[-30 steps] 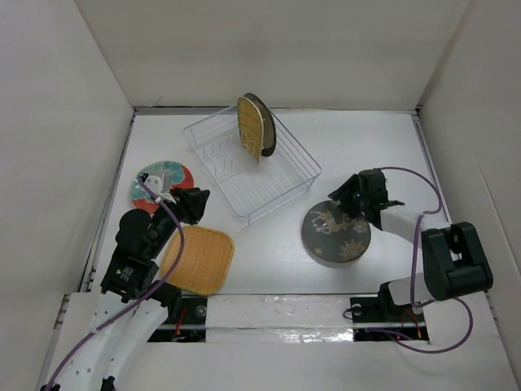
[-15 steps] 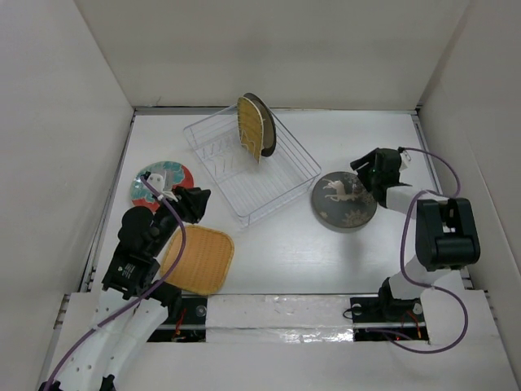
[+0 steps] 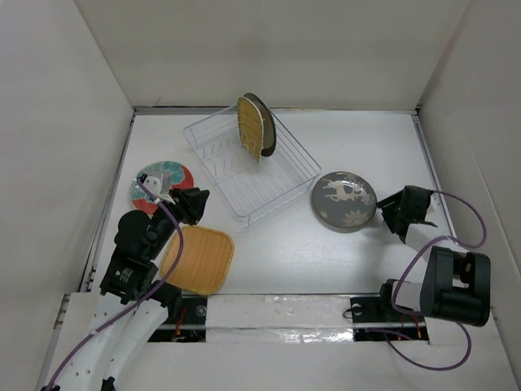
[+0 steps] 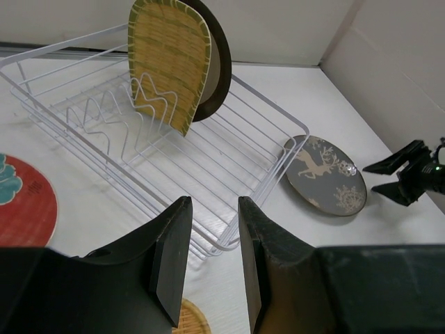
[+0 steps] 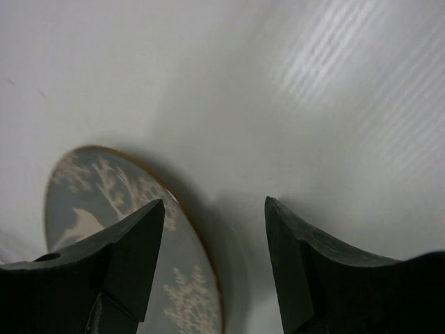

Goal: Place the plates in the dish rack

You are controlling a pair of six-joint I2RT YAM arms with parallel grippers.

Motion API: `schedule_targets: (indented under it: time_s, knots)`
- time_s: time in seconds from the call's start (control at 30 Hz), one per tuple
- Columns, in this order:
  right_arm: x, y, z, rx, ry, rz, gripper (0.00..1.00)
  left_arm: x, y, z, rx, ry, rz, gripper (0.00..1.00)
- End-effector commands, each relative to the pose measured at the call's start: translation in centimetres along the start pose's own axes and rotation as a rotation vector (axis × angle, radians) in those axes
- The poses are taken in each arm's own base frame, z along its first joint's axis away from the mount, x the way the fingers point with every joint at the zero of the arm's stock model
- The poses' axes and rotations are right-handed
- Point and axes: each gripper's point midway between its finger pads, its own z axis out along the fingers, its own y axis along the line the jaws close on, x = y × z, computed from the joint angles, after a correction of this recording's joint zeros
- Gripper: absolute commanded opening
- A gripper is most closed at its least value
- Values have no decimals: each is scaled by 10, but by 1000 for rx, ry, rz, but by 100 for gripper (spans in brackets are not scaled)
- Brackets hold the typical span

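The robot's right gripper should slide to the left in the top view onto the deer plate's nearest rim (image 3: pixel 375 204) (image 5: pixel 201 240), as that rim already lies beside the gripper's open fingers.
The clear wire dish rack (image 3: pixel 273 183) stands at the back centre. The yellow fan-shaped plate (image 3: pixel 249 129) and the dark-rimmed plate (image 3: pixel 268 124) stand upright in its slots. The dark deer plate (image 3: pixel 343 200) lies flat right of the rack. My right gripper (image 3: pixel 387 213) is open and empty just right of that plate, whose rim (image 5: pixel 104 202) lies under its left finger. The red-teal plate (image 3: pixel 152 181) lies at the left, partly hidden by my left gripper (image 3: pixel 199 197), which is open and empty. The yellow square plate (image 3: pixel 199 259) lies front left.
White walls close in the table on three sides. The left wrist view shows the rack (image 4: pixel 229 167), the fan-shaped plate (image 4: pixel 167 62), the deer plate (image 4: pixel 325 175) and the right gripper (image 4: pixel 407 174) beyond it. The arm bases sit at the near edge.
The deer plate moved from the front right to beside the rack. My right gripper then let go of it and drew back to the right. The left arm stayed put.
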Motion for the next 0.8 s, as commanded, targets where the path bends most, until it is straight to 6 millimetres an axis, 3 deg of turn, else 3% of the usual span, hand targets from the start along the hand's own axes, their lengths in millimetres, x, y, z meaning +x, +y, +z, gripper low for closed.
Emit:
schedule_targets:
  time_s: [0.0,0.1,0.3,0.4,0.43,0.5,0.67,0.7,0.77]
  knots:
    - [47,-2,-6,-65,223,-64,65,-9,-6,-2,28,-39,4,30]
    - [65,-5,-3,-89,311,-87,65,-8,-6,-1,27,-36,4,30]
    - [63,1,8,-132,355,-51,49,-5,-4,2,20,-21,2,30]
    - [59,-8,17,-98,353,-11,21,-4,-2,4,11,-18,2,30]
    - [55,-10,19,-90,334,4,6,-4,-1,4,5,-16,3,30]
    - [50,-15,17,-75,303,31,0,-2,0,5,0,-12,2,30]
    - [6,0,-5,-94,106,65,0,1,2,7,-6,2,1,30]
    - [-16,20,-21,-163,28,73,0,1,2,8,-8,3,1,30]
    - [-40,36,-39,-204,-63,80,0,2,3,9,-12,9,1,30]
